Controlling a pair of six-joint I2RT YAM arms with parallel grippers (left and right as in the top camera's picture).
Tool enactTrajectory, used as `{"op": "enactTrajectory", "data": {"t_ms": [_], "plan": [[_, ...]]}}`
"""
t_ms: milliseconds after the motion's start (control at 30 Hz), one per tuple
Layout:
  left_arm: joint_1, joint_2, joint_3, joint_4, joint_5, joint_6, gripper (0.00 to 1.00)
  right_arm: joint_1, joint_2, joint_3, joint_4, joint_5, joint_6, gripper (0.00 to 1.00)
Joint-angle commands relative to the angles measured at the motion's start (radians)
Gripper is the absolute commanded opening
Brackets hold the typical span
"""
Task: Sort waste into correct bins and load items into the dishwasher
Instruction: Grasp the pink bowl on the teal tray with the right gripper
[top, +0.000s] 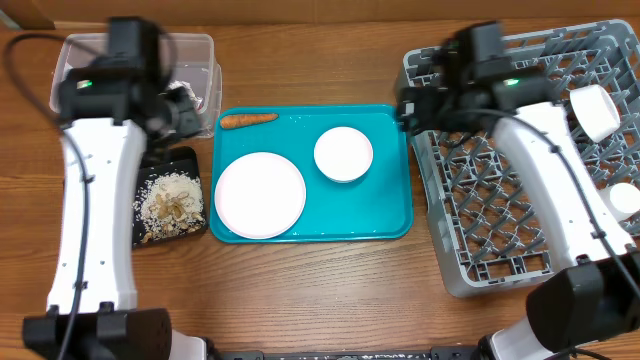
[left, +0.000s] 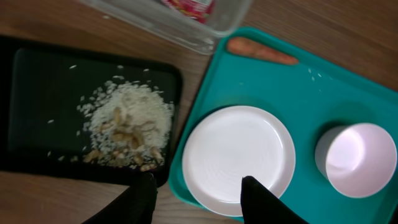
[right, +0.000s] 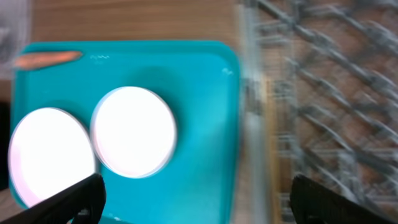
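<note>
The white bowl is below my right gripper and to the gripper's left in the overhead view, so my right gripper needs to move down onto the bowl at its rack-side rim, clear of the plate.
A small orange carrot lies at the teal serving tray's far left corner, with a round pale plate and a small white bowl on the tray. Beige food scraps sit in the black tray. My left gripper is open and empty, between the clear tub and the black tray. In the left wrist view it hangs over the plate's near edge. My right gripper is open and empty over the tray's right edge beside the dish rack. No chopsticks show.
The grey dish rack on the right holds a white cup and a bowl. A red-and-white wrapper lies in the clear tub. The teal tray sits mid-table between black tray and rack.
</note>
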Motion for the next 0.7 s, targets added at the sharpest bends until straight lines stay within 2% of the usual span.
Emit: {"op": "enactTrajectory", "data": {"t_ms": [0, 167, 267, 500, 633, 667], "plan": [[0.064, -0.025, 0.018, -0.027, 0.013, -0.054, 0.48, 0.089, 0.056, 0.007, 0.025, 0.063, 0.008, 0.96], [0.070, -0.022, 0.018, -0.040, 0.004, -0.039, 0.48, 0.137, 0.164, 0.007, 0.049, 0.091, 0.071, 0.91], [0.069, -0.022, 0.018, -0.038, 0.005, -0.039, 0.52, 0.144, 0.231, 0.006, 0.063, 0.090, 0.108, 0.87], [0.069, -0.022, 0.018, -0.035, 0.005, -0.039, 0.56, 0.149, 0.356, 0.006, 0.082, 0.021, 0.110, 0.75], [0.069, -0.022, 0.018, -0.034, 0.005, -0.039, 0.57, 0.164, 0.385, 0.007, 0.093, 0.022, 0.110, 0.62], [0.069, -0.022, 0.018, -0.034, 0.005, -0.039, 0.57, 0.165, 0.389, 0.006, 0.098, 0.022, 0.110, 0.55]]}}
